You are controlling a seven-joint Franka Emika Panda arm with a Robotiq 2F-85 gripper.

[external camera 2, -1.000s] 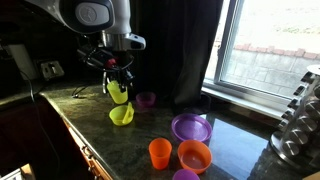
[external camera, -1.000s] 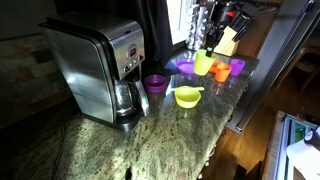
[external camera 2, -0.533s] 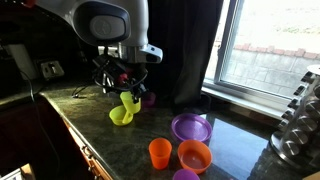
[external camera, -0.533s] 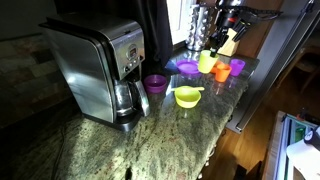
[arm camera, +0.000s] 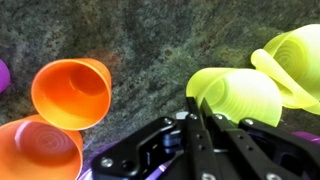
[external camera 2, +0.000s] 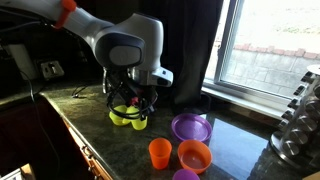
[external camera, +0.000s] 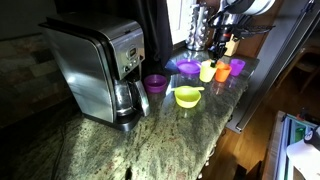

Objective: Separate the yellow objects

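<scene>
My gripper lowers the yellow cup (external camera: 207, 71) next onto the bare counter below it, between the yellow bowl and the orange cup, and releases the yellow cup's rim.
My gripper (arm camera: 200, 122) is shut on the rim of a yellow cup (arm camera: 238, 95). In both exterior views the cup (external camera: 207, 71) (external camera 2: 139, 122) hangs low at the granite counter, right beside a yellow bowl with a handle (external camera: 186, 96) (external camera 2: 120, 117) (arm camera: 296, 52). Cup and bowl look very close in an exterior view; I cannot tell whether they touch. The arm (external camera 2: 128, 45) covers the top of the cup there.
An orange cup (arm camera: 70, 92) (external camera 2: 159, 152), an orange bowl (arm camera: 35, 150) (external camera 2: 194, 155) and a purple plate (external camera 2: 190, 127) (external camera: 186, 67) stand nearby. A purple bowl (external camera: 155, 83) sits by the coffee maker (external camera: 95, 65). A knife block (external camera: 228, 42) stands behind. The counter edge (external camera: 225, 125) is close.
My gripper has carried the yellow cup down from above the yellow bowl and sideways, to just beside the bowl near the counter surface. Nothing else moved.
</scene>
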